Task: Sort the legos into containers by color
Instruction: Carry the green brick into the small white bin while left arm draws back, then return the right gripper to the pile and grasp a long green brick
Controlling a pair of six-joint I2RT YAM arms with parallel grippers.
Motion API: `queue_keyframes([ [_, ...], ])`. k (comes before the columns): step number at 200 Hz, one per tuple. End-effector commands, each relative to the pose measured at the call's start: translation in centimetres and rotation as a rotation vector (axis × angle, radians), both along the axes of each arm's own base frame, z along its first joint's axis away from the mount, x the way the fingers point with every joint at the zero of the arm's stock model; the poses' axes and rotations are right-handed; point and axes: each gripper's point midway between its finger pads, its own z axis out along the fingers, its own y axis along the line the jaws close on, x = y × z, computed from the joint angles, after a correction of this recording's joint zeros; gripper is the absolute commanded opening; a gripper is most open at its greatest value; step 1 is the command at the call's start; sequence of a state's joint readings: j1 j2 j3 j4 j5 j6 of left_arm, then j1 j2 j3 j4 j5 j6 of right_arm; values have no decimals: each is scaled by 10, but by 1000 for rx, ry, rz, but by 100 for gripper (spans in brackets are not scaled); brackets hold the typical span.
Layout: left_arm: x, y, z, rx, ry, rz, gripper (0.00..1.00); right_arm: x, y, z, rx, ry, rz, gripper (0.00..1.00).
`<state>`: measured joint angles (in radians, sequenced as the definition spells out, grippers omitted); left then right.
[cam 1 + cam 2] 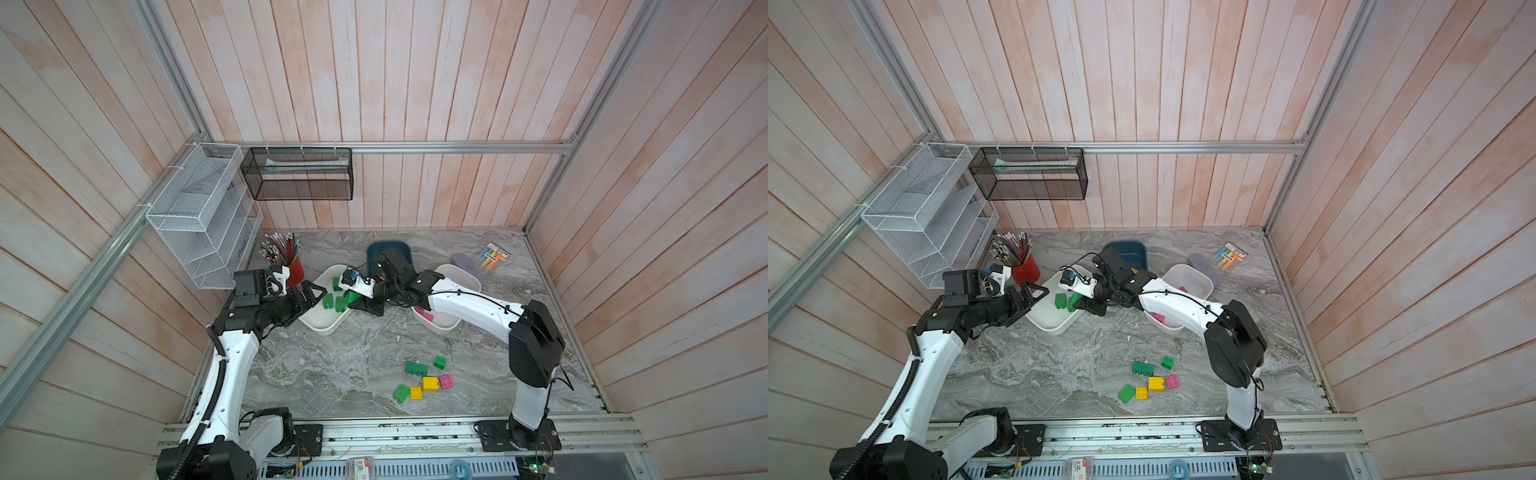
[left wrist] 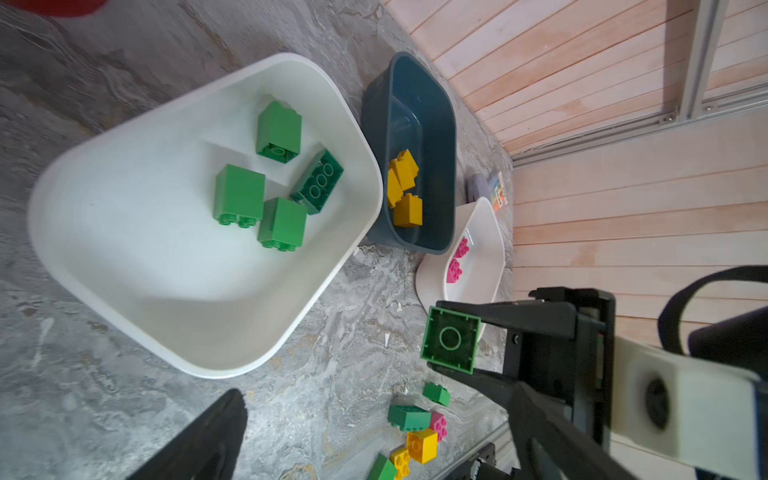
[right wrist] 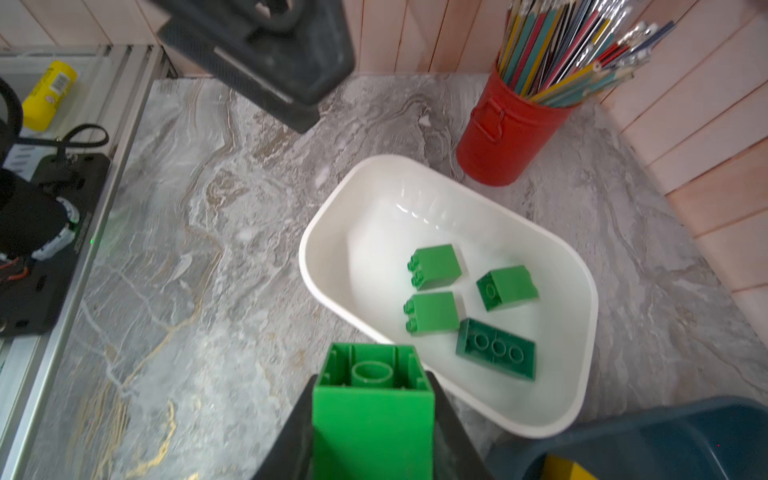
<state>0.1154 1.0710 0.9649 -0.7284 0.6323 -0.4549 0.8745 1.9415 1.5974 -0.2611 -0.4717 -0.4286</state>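
Observation:
My right gripper is to go across the rim of the green legos' container next. It needs to go down over the white container's bare near end [image 1: 324,320] [image 3: 377,280] and release the lego, since green ones are inside.
My right gripper [image 1: 360,302] [image 3: 372,380] is shut on a light green lego [image 1: 352,296] [image 2: 451,340] [image 3: 374,415], held hollow side out by the right rim of a white container [image 1: 328,326] [image 3: 324,291] with several green legos inside. My left gripper [image 1: 316,296] stands open and empty at that tub's left side. The teal container [image 1: 388,247] [image 2: 415,83] holds yellow legos [image 2: 405,187]. Another white container [image 1: 461,276] [image 2: 490,232] holds pink legos [image 2: 455,262]. Several loose green, yellow and pink legos [image 1: 424,380] [image 2: 415,432] lie near the table's front.
A red pencil cup [image 1: 295,270] [image 3: 507,137] stands just behind the green bricks' tub. A highlighter pack [image 1: 494,253] and a purple case [image 1: 467,262] lie at the back right. Wire mesh baskets [image 1: 199,216] hang on the left wall.

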Motion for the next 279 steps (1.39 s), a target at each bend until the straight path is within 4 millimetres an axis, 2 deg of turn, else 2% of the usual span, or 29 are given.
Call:
queue_keyframes([
  [1,-1,21,8,106,-23,55,100,5,24,-8,48,89,5,26],
  [41,-8,29,7,113,-12,91,100,10,60,-30,46,132,33,26],
  [69,-15,31,-1,103,8,114,100,4,77,-49,34,165,54,27],
  [93,-20,31,-6,92,22,123,100,6,82,-70,-2,184,41,29],
  [124,-21,32,-12,87,35,125,100,13,85,-86,-40,187,14,35],
  [135,-21,31,-14,81,37,122,100,15,85,-89,-56,189,16,40],
  [148,-21,30,-15,75,37,121,100,14,86,-87,-63,186,23,51],
  [169,-20,29,-14,68,36,118,100,15,80,-61,-29,171,37,61],
  [187,-19,28,-14,61,35,112,100,11,65,-36,2,169,44,64],
  [214,-18,24,-16,32,35,96,100,-7,23,-8,2,151,36,65],
  [240,-17,19,-19,-2,36,80,100,-38,-34,-13,-69,172,-15,67],
  [279,-17,14,-22,-29,41,59,100,-80,-122,-39,-215,249,-171,68],
])
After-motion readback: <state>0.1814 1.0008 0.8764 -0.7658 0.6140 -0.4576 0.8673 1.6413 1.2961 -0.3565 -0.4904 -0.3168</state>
